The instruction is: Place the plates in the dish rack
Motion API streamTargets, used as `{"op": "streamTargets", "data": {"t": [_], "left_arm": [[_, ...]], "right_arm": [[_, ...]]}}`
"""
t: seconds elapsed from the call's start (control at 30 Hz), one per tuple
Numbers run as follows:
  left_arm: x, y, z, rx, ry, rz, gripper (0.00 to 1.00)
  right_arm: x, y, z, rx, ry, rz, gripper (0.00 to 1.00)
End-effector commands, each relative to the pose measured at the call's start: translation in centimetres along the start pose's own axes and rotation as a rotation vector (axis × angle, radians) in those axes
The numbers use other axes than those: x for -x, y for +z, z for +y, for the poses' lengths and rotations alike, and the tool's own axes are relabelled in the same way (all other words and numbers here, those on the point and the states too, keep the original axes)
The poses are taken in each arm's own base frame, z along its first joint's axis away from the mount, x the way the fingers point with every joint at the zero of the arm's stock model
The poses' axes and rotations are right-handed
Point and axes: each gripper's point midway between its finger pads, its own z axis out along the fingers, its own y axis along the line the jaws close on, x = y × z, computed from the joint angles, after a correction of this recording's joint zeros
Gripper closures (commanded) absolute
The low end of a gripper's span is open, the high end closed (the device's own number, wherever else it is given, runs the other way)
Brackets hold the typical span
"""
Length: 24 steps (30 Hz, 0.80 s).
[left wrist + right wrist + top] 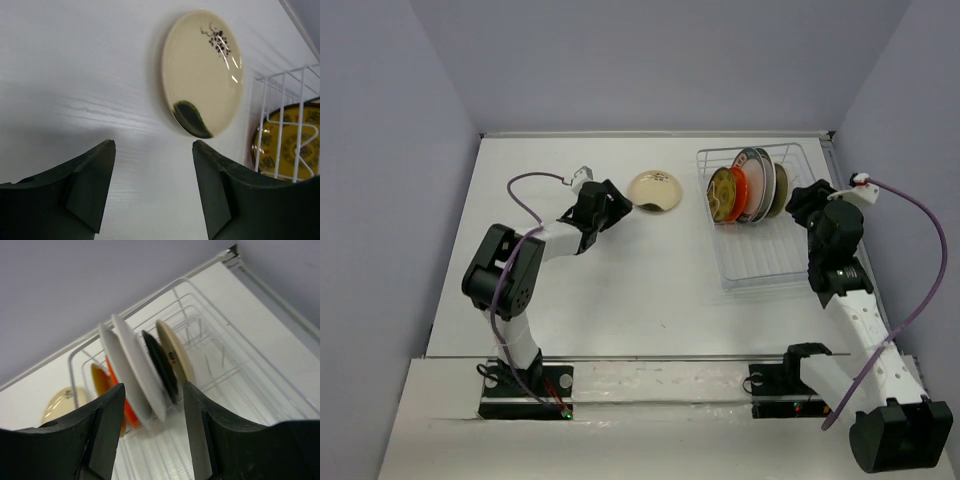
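Note:
My right gripper swings across the rack toward my left gripper next, onto the cream-gold plate's rack-side rim (680,191) (86,398), since that gripper stands at its opposite side.
One cream-gold plate (655,190) lies flat on the table, left of the white wire dish rack (760,262); it also shows in the left wrist view (202,70). Several plates stand upright in the rack's far end: amber (100,379), orange (125,407), two white (135,365), black (161,362) and cream (175,352). My left gripper (616,205) is open and empty, just left of the flat plate. My right gripper (804,200) is open and empty at the rack's right side, beside the standing plates.
The rack's near half (765,270) holds no plates. Grey walls enclose the table on three sides. A metal rail (650,357) runs along the near edge by the arm bases.

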Motion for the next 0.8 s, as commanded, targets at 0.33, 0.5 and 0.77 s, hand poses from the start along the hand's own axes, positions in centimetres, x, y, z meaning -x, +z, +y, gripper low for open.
{"op": "streamTargets", "data": {"t": [0.33, 0.5, 0.77], "left_arm": [[-1.0, 8.4, 0.0, -0.002, -0.063, 0.095, 0.39], [-1.8, 9.8, -0.1, 0.003, -0.083, 0.12, 0.6], [-1.7, 10.5, 0.0, -0.002, -0.119, 0.109, 0.94]], "right_arm": [[-3.9, -5.0, 5.1, 0.392, 0.146, 0.148, 0.44], [-4.0, -5.4, 5.6, 0.428, 0.158, 0.148, 0.44], [-3.0, -6.8, 7.1, 0.514, 0.165, 0.153, 0.43]]}}
